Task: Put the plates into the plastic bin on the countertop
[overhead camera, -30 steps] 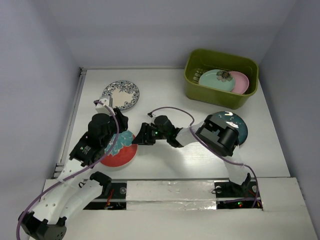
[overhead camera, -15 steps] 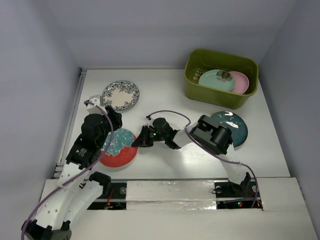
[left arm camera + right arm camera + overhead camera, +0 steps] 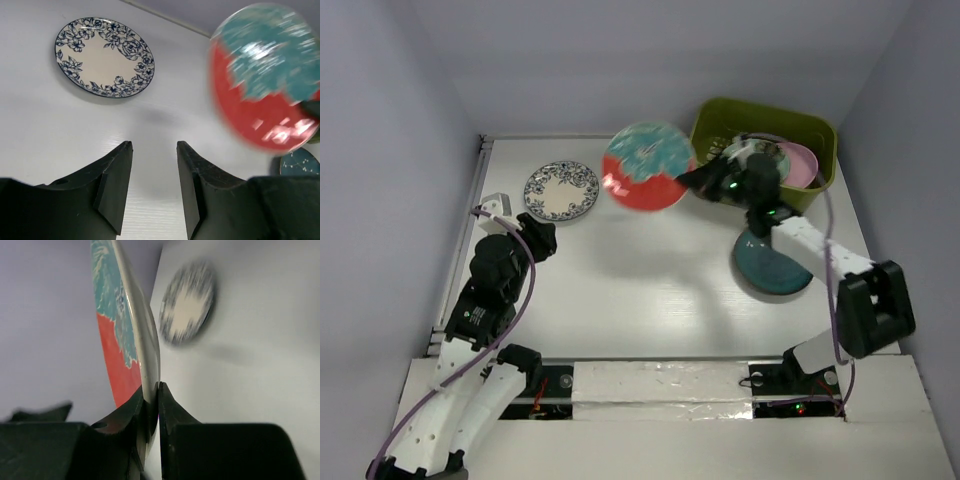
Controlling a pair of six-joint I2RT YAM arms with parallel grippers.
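The right gripper's red-and-teal floral plate hangs outside, so the right gripper should next swing to the right in the top view over the olive-green bin and then lower toward the mint green plate.
My right gripper (image 3: 692, 180) is shut on the rim of the red-and-teal floral plate (image 3: 648, 166) and holds it in the air, left of the olive-green plastic bin (image 3: 762, 195). The plate stands on edge in the right wrist view (image 3: 127, 335) and shows blurred in the left wrist view (image 3: 265, 80). The bin holds a mint green plate (image 3: 740, 158) and a pink plate (image 3: 804, 163). A white plate with a dark floral rim (image 3: 561, 190) lies on the countertop (image 3: 640, 290) at the back left. A dark teal plate (image 3: 772, 264) lies under the right arm. My left gripper (image 3: 154, 172) is open and empty.
Pale lilac walls (image 3: 390, 150) bound the white countertop on three sides. The two arm bases stand on the taped front edge (image 3: 660, 380). The floral-rimmed plate also shows in the left wrist view (image 3: 104, 56) ahead of the left fingers.
The right gripper lifted the red-and-teal plate off the near left of the table and carried it up and right toward the bin. The left arm drew back to the left.
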